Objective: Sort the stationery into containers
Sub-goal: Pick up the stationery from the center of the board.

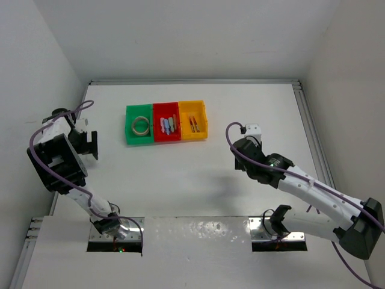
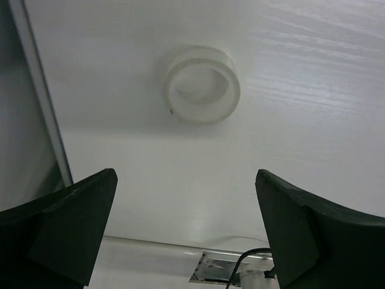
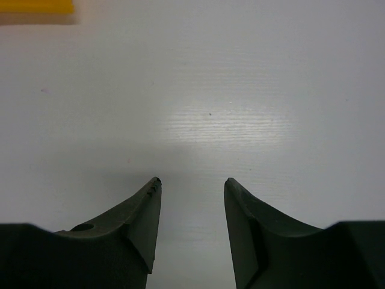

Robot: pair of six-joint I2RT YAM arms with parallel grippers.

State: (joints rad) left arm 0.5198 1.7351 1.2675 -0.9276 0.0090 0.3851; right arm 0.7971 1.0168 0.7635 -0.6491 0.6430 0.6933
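My left gripper goes down and closes across the outer sides of the tape ring next, since the clear tape ring [image 2: 203, 87] still lies on the tabletop outside the green bin.
Three joined bins stand at the table's back centre: green [image 1: 130, 136], red [image 1: 166, 139] and yellow-orange [image 1: 194, 136]. A tape ring [image 1: 140, 125] lies in the green bin, stubby sticks [image 1: 168, 124] in the red one, thin pens [image 1: 193, 124] in the yellow one. Another clear tape ring [image 2: 201, 84] lies on the bare table ahead of my left gripper [image 2: 185, 173], which is wide open and empty; the top view [image 1: 91, 144] hides this ring under the arm. My right gripper [image 3: 192, 179] is open and empty over bare table, right of the bins [image 1: 248, 141].
A metal rail [image 2: 36, 90] runs along the table's left edge, close to the left arm. The near edge's cutout [image 2: 225, 271] shows behind the left fingers. A corner of the yellow bin [image 3: 36, 6] shows at the far left of the right wrist view.
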